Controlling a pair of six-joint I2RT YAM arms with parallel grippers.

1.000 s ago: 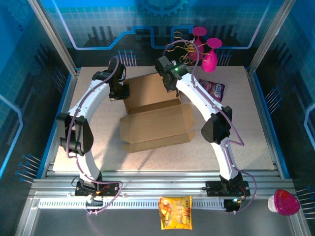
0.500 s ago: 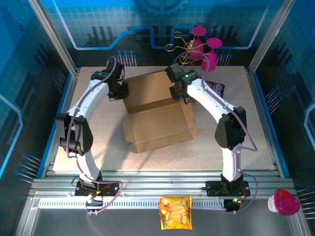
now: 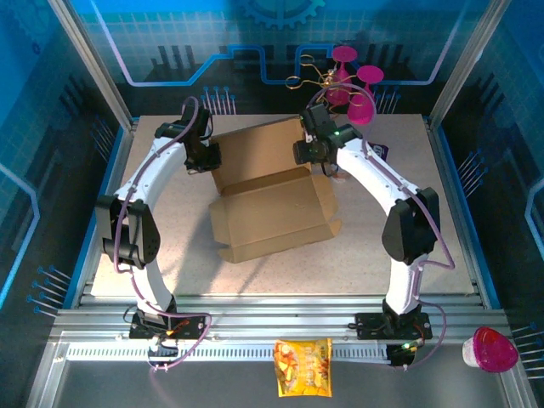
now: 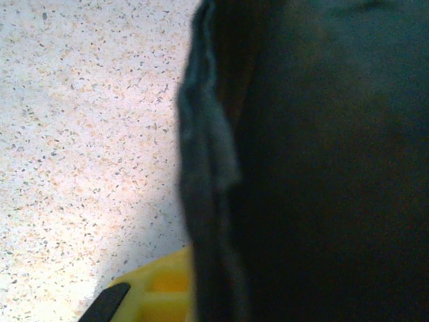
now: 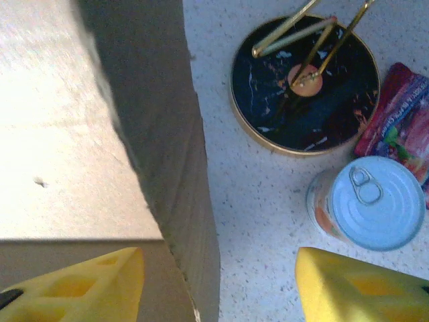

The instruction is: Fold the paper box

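Note:
My left gripper will move toward my right gripper with the left side of the box it is holding, because the box [image 3: 272, 200] is crooked on the table. Then it will release that side.
The paper box [image 3: 272, 200] is a brown cardboard carton lying open mid-table, with one tall flap standing at its back. My left gripper [image 3: 206, 158] is shut on the left edge of that back flap. In the left wrist view the dark cardboard [image 4: 315, 168] sits right against the camera, with one yellow finger [image 4: 157, 292] beside it. My right gripper [image 3: 311, 154] hovers at the flap's right edge. It stands open, its yellow fingers [image 5: 74, 282] wide apart. The box wall [image 5: 181, 201] rises between them, close to the left finger and not clamped.
Right of the box stand a black round base with a gold wire stand [image 5: 305, 84], a tin can [image 5: 369, 201] and a purple snack packet [image 3: 378, 151]. Pink goblets [image 3: 361, 93] are at the back. A yellow snack bag [image 3: 303, 367] and a pink cup [image 3: 491, 348] lie off the table in front.
My right gripper has opened, let go of the back flap and turned a little. The box shifted slightly to the right. The left arm has held still.

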